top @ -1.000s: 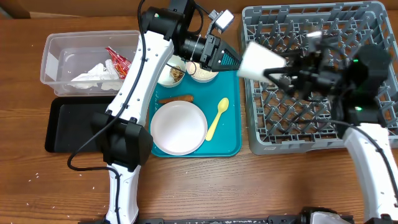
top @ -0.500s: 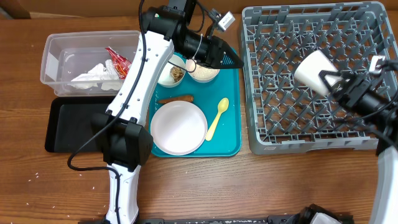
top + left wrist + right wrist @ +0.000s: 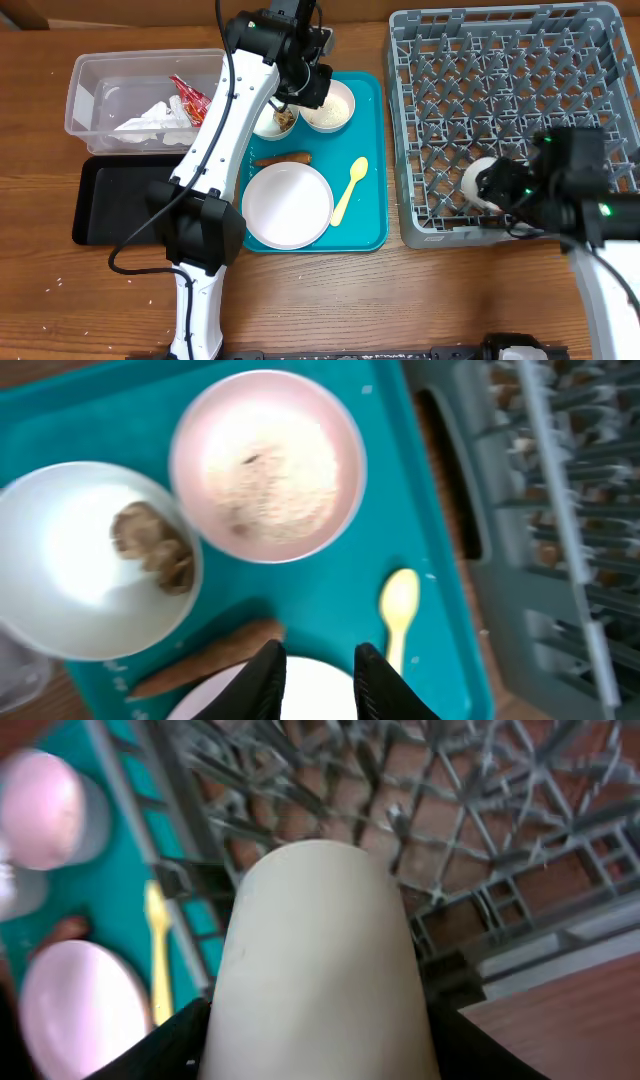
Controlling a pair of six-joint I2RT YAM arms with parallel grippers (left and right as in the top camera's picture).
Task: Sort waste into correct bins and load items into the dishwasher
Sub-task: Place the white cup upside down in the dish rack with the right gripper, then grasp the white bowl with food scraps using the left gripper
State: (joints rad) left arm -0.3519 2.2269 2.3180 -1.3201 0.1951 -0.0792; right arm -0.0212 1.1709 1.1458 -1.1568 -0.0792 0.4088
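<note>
My right gripper lowers the small white cup [image 3: 478,182] into the rack's near corner by the teal tray next.
My right gripper [image 3: 495,190] is shut on the small white cup [image 3: 478,182], held low over the front left of the grey dishwasher rack [image 3: 500,60]. In the right wrist view the cup [image 3: 320,950] fills the space between the fingers. My left gripper [image 3: 310,85] hangs over the teal tray, its jaws slightly apart with nothing between them [image 3: 320,670]. Below it are a pink bowl of rice [image 3: 268,465], a bowl with brown crumbs [image 3: 90,560], the orange-brown stick [image 3: 205,660], the yellow spoon [image 3: 398,610] and the plate [image 3: 288,205].
The clear tub [image 3: 90,75] at the back left holds the red-and-silver wrapper [image 3: 187,97] and white paper [image 3: 150,118]. The black tray [image 3: 110,200] lies in front of it. The teal tray [image 3: 370,225] sits between the bins and the rack.
The right arm has carried the cup from above the rack's left edge down to its front left part. The left gripper has swung to point downward over the bowls, and its jaws have parted a little.
</note>
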